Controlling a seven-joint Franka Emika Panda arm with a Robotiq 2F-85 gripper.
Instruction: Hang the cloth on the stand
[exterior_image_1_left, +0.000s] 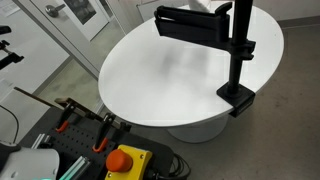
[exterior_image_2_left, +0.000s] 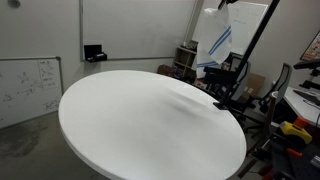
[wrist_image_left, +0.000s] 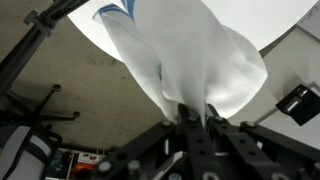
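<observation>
My gripper will next pull back over the wide flat bar (exterior_image_1_left: 195, 22) and down on its bench side to let go of the cloth, because the cloth still hangs past that bar.
The cloth (wrist_image_left: 205, 60) is white with thin blue stripes near its far end and hangs bunched from my gripper (wrist_image_left: 195, 110), which is shut on it. In an exterior view the cloth (exterior_image_2_left: 216, 42) hangs in the air beyond the far edge of the round white table (exterior_image_2_left: 140, 120), with the gripper mostly cut off at the top of the picture. The stand is a black pole (exterior_image_1_left: 240, 50) with a wide flat bar (exterior_image_1_left: 195, 22) partway up and a clamp base (exterior_image_1_left: 238, 98) on the table's edge. The stand also shows in an exterior view (exterior_image_2_left: 255, 45), right beside the cloth.
A yellow box with a red button (exterior_image_1_left: 125, 160) and orange-handled clamps (exterior_image_1_left: 70, 118) sit on a bench by the table. A whiteboard (exterior_image_2_left: 25, 85) leans on the wall. Chairs and clutter (exterior_image_2_left: 235, 75) stand behind the stand.
</observation>
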